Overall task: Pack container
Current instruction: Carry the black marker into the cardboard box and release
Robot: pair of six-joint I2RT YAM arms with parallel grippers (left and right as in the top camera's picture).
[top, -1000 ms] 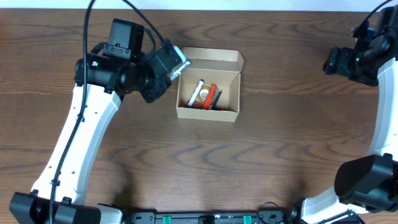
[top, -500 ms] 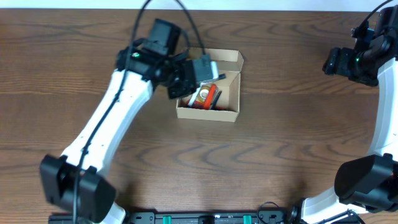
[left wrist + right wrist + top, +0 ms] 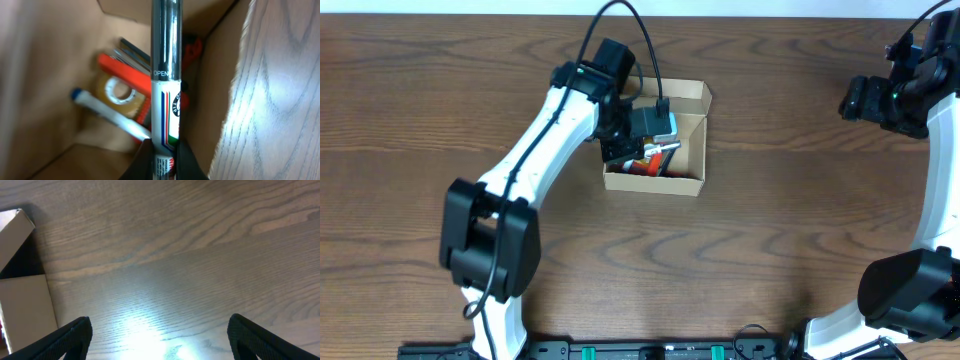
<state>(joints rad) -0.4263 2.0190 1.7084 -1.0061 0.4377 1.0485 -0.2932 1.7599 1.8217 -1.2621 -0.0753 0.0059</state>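
Note:
My left gripper moves down into the box next to release the marker pen beside the blue-capped white marker [image 3: 107,112], since the pen hangs above the contents.
The tan cardboard box [image 3: 656,181] stands open in the middle of the table, its flap lid [image 3: 665,91] folded back. My left gripper [image 3: 645,128] hovers over the box's left half, shut on a marker pen [image 3: 165,85] with a dark shiny cap and a white printed barrel. In the left wrist view [image 3: 164,162] the pen points into the box. Inside lie a blue-capped white marker [image 3: 107,112], a roll of clear tape [image 3: 116,91] and red items [image 3: 125,72]. My right gripper [image 3: 157,340] is open and empty over bare wood at the far right [image 3: 868,98].
The box wall [image 3: 25,310] and a flap corner [image 3: 15,227] show at the left edge of the right wrist view. The dark wooden table [image 3: 780,230] surrounds the box.
My left gripper has moved right, from beside the box's left wall to above its inside, carrying the marker pen. The right arm has not moved.

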